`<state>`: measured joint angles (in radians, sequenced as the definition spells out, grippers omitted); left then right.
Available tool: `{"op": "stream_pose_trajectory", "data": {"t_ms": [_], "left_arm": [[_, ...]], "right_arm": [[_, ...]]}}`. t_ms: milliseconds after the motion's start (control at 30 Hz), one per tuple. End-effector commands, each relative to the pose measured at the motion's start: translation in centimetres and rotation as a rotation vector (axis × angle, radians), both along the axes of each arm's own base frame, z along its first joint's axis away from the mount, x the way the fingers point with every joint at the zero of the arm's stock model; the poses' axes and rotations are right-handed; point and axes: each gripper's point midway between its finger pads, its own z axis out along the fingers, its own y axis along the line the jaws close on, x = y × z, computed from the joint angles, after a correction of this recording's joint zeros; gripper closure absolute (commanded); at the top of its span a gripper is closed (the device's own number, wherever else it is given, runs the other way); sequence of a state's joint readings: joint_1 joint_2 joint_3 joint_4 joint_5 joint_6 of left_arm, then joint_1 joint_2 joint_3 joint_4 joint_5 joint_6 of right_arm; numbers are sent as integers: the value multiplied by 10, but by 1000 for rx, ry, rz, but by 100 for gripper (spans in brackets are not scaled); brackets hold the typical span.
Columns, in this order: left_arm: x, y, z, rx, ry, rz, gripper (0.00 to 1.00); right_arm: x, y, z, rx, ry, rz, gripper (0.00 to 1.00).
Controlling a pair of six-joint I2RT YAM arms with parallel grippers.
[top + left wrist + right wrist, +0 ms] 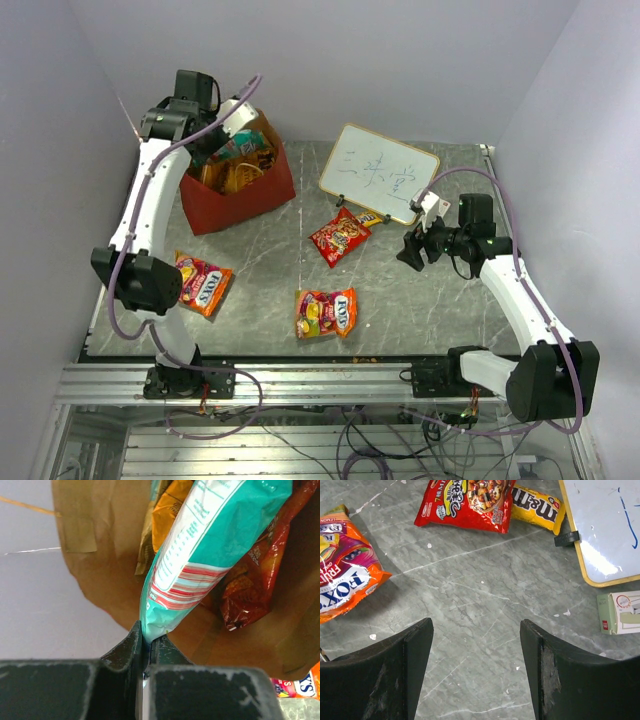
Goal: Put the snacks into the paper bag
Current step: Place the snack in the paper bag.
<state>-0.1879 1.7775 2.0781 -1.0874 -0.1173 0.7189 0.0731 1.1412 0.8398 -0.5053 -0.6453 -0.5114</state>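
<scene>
The packet's bottom seam hangs near the paper bag's rim, so my left gripper needs to bring it down and toward the right in the top view inside the paper bag [250, 195] next.
The paper bag [250, 195], red outside and brown inside [100, 575], stands at the back left. My left gripper [222, 140] hangs over its mouth, shut [149, 637] on the bottom seam of a teal snack packet [210, 535] that points down into the bag. A dark red Doritos bag [252, 585] and an orange chip bag [170, 515] lie inside. On the table lie a red packet [340, 238], a small yellow pack [370, 218] and two orange Fox's packets [203, 283] [326, 313]. My right gripper [412, 250] stands open [476, 630] above bare table, holding nothing.
A whiteboard [380, 172] with writing leans at the back right, next to the red packet [465, 502] and M&M's pack [537, 510]. A small white box [622, 612] sits near its corner. Walls close in on the left, right and back.
</scene>
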Motion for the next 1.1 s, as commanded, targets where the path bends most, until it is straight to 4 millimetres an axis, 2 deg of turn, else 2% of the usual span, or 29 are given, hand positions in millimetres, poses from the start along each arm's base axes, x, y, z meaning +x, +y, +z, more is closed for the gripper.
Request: {"op": "stream_pose_trajectory", "data": {"t_ms": [0,100,533,800,1067], "left_arm": [[4,-3,6,42,2,1,93],[2,-10,-8,27,73,-15,93],[-20,-30,-33,-67,250,-58,93],[-9,-30,-49,-57,270,-37,93],[1,-27,-69,-26,312,-11,84]], "right_arm": [[0,1,3,16,-19,5,30],[0,1,3,18,-16,8,30],[-2,3,-3,22,9,22,30],[-3,3,-5,22,13,25,30],[-2,1,-6,17,12,17,30]]}}
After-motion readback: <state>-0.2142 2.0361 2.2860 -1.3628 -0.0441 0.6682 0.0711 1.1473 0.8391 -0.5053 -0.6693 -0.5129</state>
